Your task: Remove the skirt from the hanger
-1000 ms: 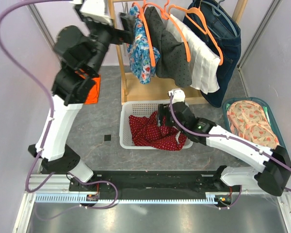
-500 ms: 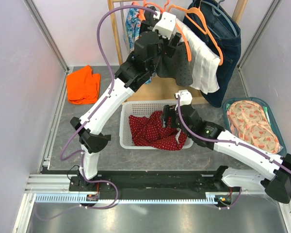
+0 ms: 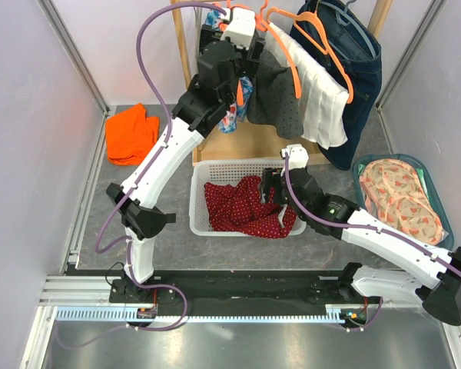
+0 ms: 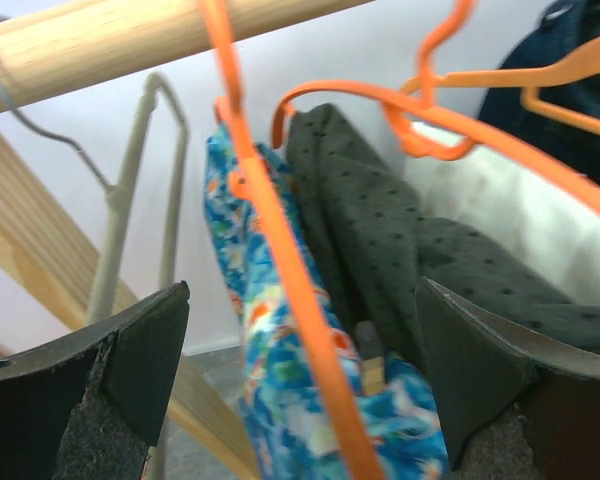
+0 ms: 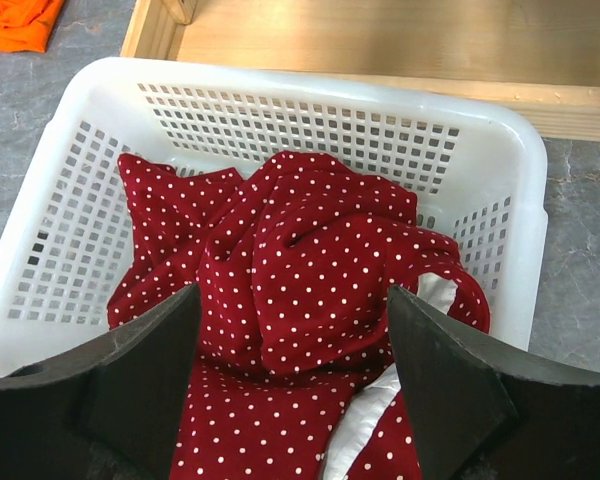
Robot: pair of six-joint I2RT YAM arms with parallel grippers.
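I should next move my left gripper to the left in the top view and close it on the skirt's orange hanger arm, because the arm runs between the gripper's open fingers.
A blue floral skirt (image 3: 234, 108) hangs on an orange hanger (image 4: 280, 260) at the left end of the wooden rail (image 4: 130, 35). In the left wrist view the skirt (image 4: 270, 400) and a hanger arm lie between the wide-open jaws of my left gripper (image 4: 305, 390); I cannot tell if they touch. From above, that gripper (image 3: 242, 65) is up at the rail. My right gripper (image 3: 270, 188) is open and empty, hovering over a red polka-dot garment (image 5: 310, 270) in a white basket (image 5: 330, 110).
A dark dotted garment (image 3: 280, 104) and a white pleated one (image 3: 323, 100) hang on orange hangers to the right, and denim (image 3: 365, 84) on a grey one. An orange cloth (image 3: 131, 134) lies on the floor at left. A teal basin (image 3: 363, 165) with a floral cloth stands at right.
My left arm moved down and across to the blue floral skirt. My right gripper drifted slightly right over the basket.
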